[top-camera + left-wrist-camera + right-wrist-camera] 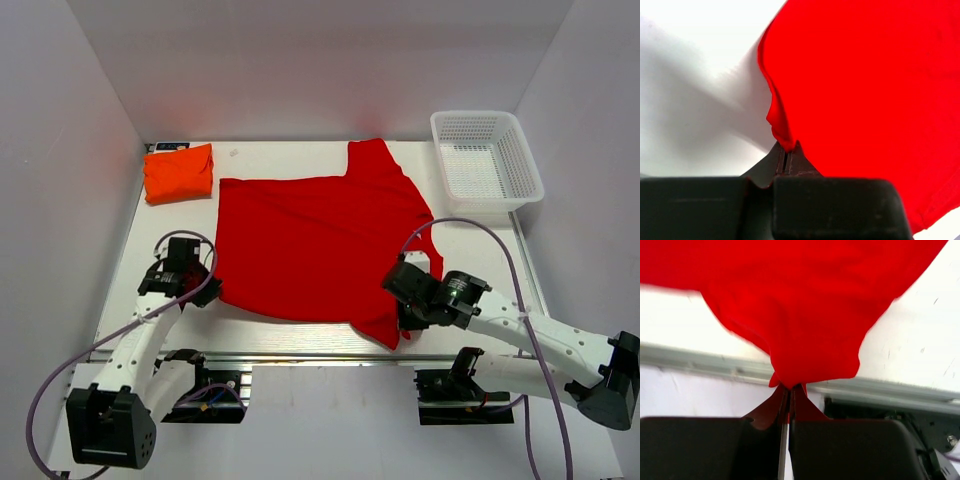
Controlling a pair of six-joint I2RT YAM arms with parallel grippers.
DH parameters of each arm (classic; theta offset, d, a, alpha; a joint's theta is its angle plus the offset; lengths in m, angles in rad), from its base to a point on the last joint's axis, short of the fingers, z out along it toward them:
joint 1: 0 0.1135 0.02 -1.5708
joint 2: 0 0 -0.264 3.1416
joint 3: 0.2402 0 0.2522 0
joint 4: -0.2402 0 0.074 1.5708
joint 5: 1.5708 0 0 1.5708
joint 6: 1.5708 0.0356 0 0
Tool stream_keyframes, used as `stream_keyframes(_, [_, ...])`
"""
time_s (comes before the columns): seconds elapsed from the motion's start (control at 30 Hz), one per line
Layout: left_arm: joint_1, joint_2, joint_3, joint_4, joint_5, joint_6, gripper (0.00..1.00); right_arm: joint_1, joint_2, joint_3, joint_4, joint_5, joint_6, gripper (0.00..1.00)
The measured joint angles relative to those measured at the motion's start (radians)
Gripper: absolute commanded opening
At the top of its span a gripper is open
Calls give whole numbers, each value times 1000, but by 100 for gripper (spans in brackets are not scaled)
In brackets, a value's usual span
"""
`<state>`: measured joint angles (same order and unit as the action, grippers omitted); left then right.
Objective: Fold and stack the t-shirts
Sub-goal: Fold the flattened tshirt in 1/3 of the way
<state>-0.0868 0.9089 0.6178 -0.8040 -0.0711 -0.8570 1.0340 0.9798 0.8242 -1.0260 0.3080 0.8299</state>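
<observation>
I will next carry the pinched near corner outward with my left gripper onto the red t-shirt's side edge [223, 233], which runs outward of my gripper, and let go, because the t-shirt is spread out.
The bright red t-shirt [320, 240] lies spread over the middle of the white table, one sleeve pointing to the back. My left gripper [207, 272] is shut on its near left edge; the left wrist view shows the cloth [865, 90] pinched at the fingertips [786, 151]. My right gripper [398, 312] is shut on the shirt's near right part; the right wrist view shows the red cloth [805, 305] bunched up from the closed tips [788, 388]. The orange t-shirt [179, 172] lies folded at the back left corner.
A white mesh basket [486, 158] stands at the back right. The table's front edge with a metal rail [320, 357] runs just below both grippers; it also shows in the right wrist view [900, 390]. White walls close in the back and both sides.
</observation>
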Motion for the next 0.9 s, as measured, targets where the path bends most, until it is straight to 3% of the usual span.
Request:
stream_keyframes(0.5, [8,286,151,162,-15,-5,0,-237,158,101,332,133,-162,0])
stream_keyframes(0.9, [24,461,279,183,-53,-18,0,-412,347,243,510,78,-345,0])
